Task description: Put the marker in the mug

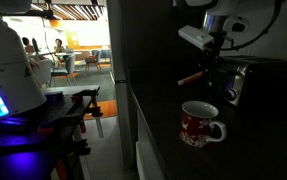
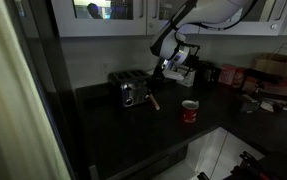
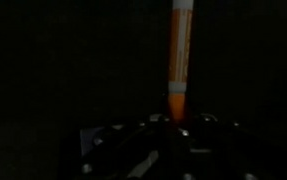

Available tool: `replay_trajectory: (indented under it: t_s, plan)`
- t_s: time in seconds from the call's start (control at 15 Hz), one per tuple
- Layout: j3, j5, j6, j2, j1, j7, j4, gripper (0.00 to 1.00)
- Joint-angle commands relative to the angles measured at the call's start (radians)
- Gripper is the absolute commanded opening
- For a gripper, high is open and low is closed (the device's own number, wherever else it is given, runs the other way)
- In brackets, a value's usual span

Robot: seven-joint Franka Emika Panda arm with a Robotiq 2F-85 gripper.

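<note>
My gripper will move across and turn next to bring the marker's loose end over the mug's opening and release it, since the marker still hangs beside the mug.
My gripper is shut on the orange marker and holds it in the air above the dark counter. In the wrist view the marker sticks straight out from between the fingers; its white end is at the top. The red speckled mug stands upright on the counter below and in front of the gripper, handle to the side and white inside showing. In an exterior view the marker hangs tilted under the gripper, to the left of the mug. The mug does not show in the wrist view.
A silver toaster stands on the counter close beside the gripper; it also shows in an exterior view. A brown paper bag and several small containers stand along the back. The counter's front edge drops to the floor.
</note>
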Motion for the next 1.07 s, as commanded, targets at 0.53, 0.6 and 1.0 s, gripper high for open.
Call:
replay_trajectory:
  t_s: [0.53, 0.6, 1.0]
  plan:
    - [-0.236, -0.09, 0.362, -0.224, 0.139, 0.386, -0.316, 0.05]
    - [-0.295, -0.152, 0.382, -0.228, 0.188, 0.473, -0.33, 0.05]
    - [-0.784, -0.6, 0.333, -0.2, 0.628, 1.096, -0.31, 0.05]
